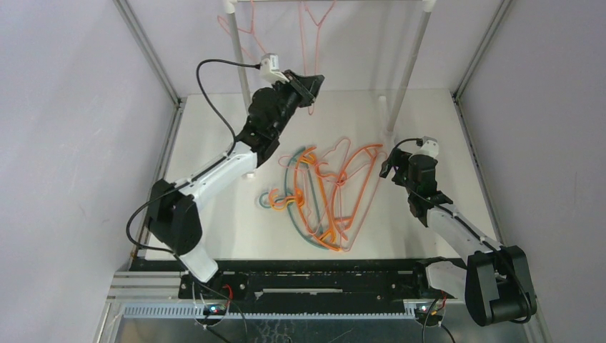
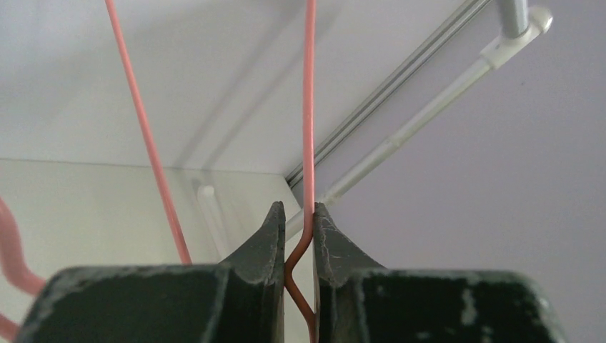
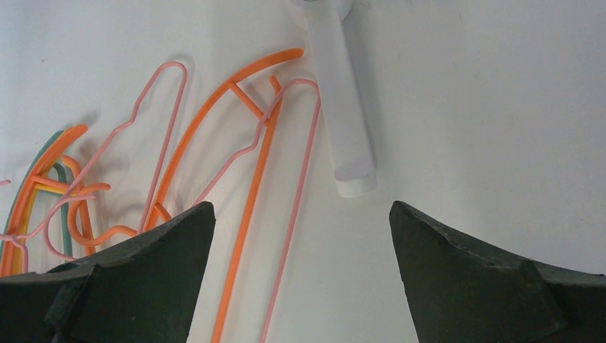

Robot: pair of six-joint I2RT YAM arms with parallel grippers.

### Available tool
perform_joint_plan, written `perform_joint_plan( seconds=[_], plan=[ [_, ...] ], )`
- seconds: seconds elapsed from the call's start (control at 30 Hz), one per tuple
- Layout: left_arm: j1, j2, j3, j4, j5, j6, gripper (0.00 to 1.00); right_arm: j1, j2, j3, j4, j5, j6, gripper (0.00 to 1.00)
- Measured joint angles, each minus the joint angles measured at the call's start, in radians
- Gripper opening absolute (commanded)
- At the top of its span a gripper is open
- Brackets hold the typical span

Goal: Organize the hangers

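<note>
My left gripper shifts to the right in the top view along the metal bar (image 1: 371, 1) next, away from the other pink hanger, because that part is empty.
My left gripper (image 1: 306, 84) is raised at the back by the rack and is shut on a thin pink wire hanger (image 1: 312, 32). In the left wrist view the wire (image 2: 309, 107) runs up from between the tips of that gripper (image 2: 295, 207). Another pink hanger (image 1: 239, 32) hangs to its left, and its wire (image 2: 143, 121) also shows there. A tangled pile of orange, pink and teal hangers (image 1: 329, 193) lies mid-table. My right gripper (image 1: 388, 167) hovers open at the pile's right edge. Below this gripper (image 3: 300, 207) are an orange hanger (image 3: 246, 214) and a pink one (image 3: 300, 186).
The rack's white poles (image 1: 239, 57) (image 1: 411, 64) stand at the back of the table. One white foot (image 3: 343, 107) lies just beyond my right fingers. The metal bar (image 2: 514, 14) and a pole (image 2: 429, 107) show in the left wrist view. Frame posts and grey walls surround the table.
</note>
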Motion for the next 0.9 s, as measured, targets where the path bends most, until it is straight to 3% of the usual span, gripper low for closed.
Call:
perform_joint_plan(
  seconds=[0.5,0.53,0.6,0.67,0.73,0.9],
  plan=[
    [-0.016,0.137,0.165,-0.108,0.167,0.016,0.01,-0.003,0.000,0.000,0.000,-0.001,0.011,1.00],
    [-0.016,0.140,0.170,-0.111,0.174,0.021,0.04,-0.003,0.000,0.000,0.000,-0.001,0.011,1.00],
    [-0.016,0.145,0.176,-0.120,0.190,0.028,0.23,-0.003,0.000,0.000,0.000,-0.001,0.013,1.00],
    [-0.016,0.145,0.176,-0.126,0.194,0.036,0.34,-0.003,0.002,0.000,0.000,-0.002,0.013,1.00],
    [-0.016,0.145,0.175,-0.144,0.196,0.054,0.58,-0.004,0.004,0.000,0.000,-0.003,0.013,1.00],
    [-0.016,0.143,0.140,-0.179,0.187,0.093,0.75,-0.004,0.007,0.000,0.000,-0.008,0.013,1.00]
  ],
)
